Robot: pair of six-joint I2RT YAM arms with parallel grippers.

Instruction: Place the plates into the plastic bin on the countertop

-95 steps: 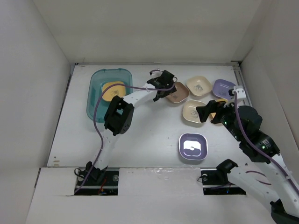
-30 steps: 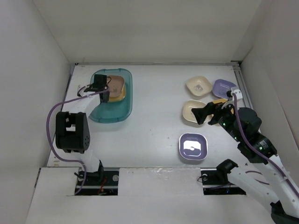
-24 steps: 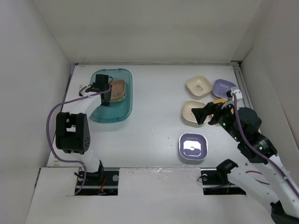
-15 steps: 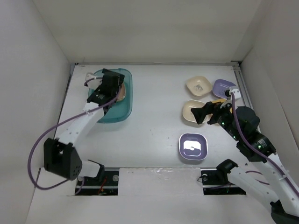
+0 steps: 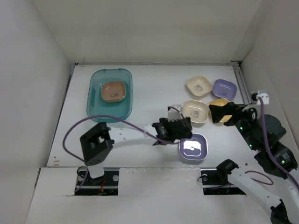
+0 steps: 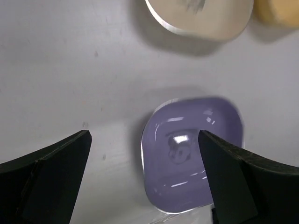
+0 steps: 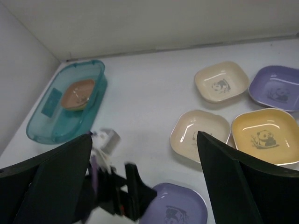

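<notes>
The near lavender plate's bin-side rim [image 5: 181, 147] [image 6: 143, 152] gets my left gripper next, as the gripper lowers onto it with one fingertip inside and one outside.
The teal plastic bin [image 5: 96, 106] stands at the back left and holds a brown-pink plate [image 5: 113, 91]. My left gripper [image 5: 183, 131] is open and empty, low over the left edge of the near lavender plate [image 5: 193, 146]. In the left wrist view that plate [image 6: 191, 154] lies between and below the open fingers [image 6: 51, 177]. My right gripper [image 5: 217, 112] is open and empty, raised over the yellow-orange plate [image 5: 218, 103]. Two cream plates [image 5: 195, 112] [image 5: 198, 86] and a second lavender plate [image 5: 224, 87] lie at the back right.
The right wrist view shows the bin [image 7: 46, 126], the brown-pink plate [image 7: 78, 93], the right-hand plates [image 7: 261, 135] and the left arm's wrist [image 7: 117, 196]. White walls enclose the countertop [image 5: 149, 102]. The left arm's purple cable [image 5: 93, 120] arcs over the front left.
My left gripper has left the brown-pink plate in the bin and swung right and forward to the near lavender plate. My right arm has drawn back to the right.
</notes>
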